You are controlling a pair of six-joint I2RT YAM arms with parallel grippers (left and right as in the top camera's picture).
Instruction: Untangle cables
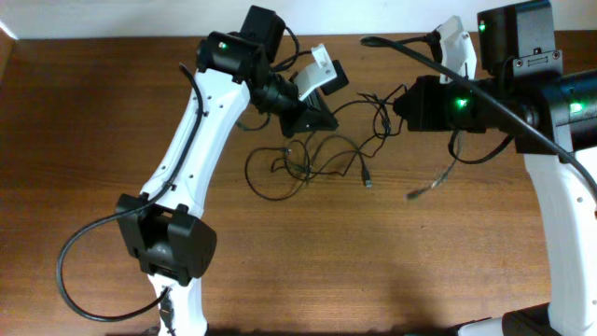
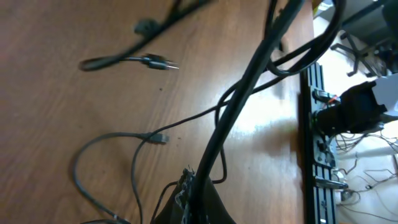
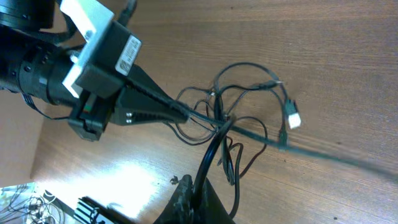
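My right gripper moves down toward the tabletop [image 1: 393, 147] beside the knot next and releases the black cable there, since the part it holds still hangs above the tabletop.
The cables [image 1: 322, 151] lie as thin black loops and a small knot on the wooden table between my two grippers. My left gripper [image 1: 317, 121] is at the knot's upper left and my right gripper [image 1: 399, 105] at its upper right. In the left wrist view the left gripper [image 2: 198, 198] is shut on a black cable [image 2: 239, 102] that runs up and away. In the right wrist view the right gripper [image 3: 200, 198] is shut on a black cable [image 3: 211, 152] leading to the knot [image 3: 221, 118]. The left gripper's tip [image 3: 177, 112] is well above that knot. A white-tipped plug [image 3: 293, 121] lies loose.
One loose plug end [image 1: 367, 182] lies below the knot, and another [image 1: 415, 194] trails under the right arm. A two-prong plug [image 2: 158, 62] and a small plug [image 2: 160, 138] lie on the wood. The table's edge and a black rail [image 2: 314, 124] are nearby.
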